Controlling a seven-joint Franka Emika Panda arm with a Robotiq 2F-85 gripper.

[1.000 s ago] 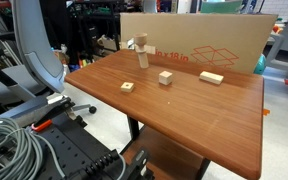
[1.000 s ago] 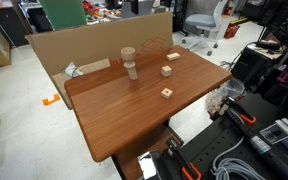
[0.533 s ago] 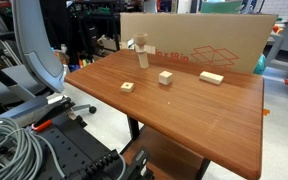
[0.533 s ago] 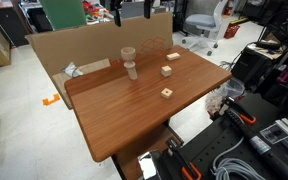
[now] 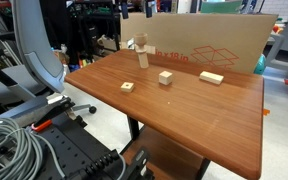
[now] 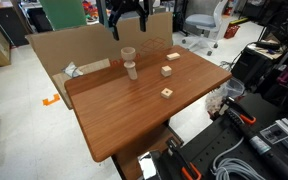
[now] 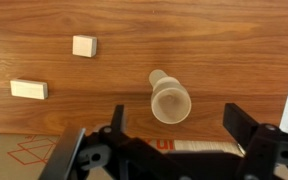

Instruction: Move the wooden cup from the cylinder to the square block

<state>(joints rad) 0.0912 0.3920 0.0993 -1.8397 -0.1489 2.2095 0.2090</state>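
Note:
The wooden cup sits below my gripper on top of the cylinder [image 5: 141, 59], so my gripper should go down with its fingers open around the cup's sides and then close them.
The wooden cup [image 5: 138, 44] sits on top of the upright cylinder [image 5: 141, 59] at the back of the table, near the cardboard box. Both also show in an exterior view, the cup [image 6: 128, 54] on the cylinder [image 6: 132, 70]. The flat square block [image 5: 128, 86] with a dark spot lies nearer the front edge, apart from them, and also shows in an exterior view [image 6: 167, 93]. My gripper [image 6: 126, 28] hangs open above the cup. In the wrist view the gripper [image 7: 176, 125] is open, with the cup [image 7: 170, 103] just ahead between the jaws. The square block is out of the wrist view.
A wooden cube [image 5: 165, 77] and a long rectangular block [image 5: 212, 77] lie to the side of the cylinder; both show in the wrist view, cube [image 7: 84, 46] and long block [image 7: 29, 89]. A cardboard box [image 5: 199, 40] stands along the table's back edge.
My gripper has come down into view above the cup in the exterior view. The cup, cylinder and blocks have not moved.

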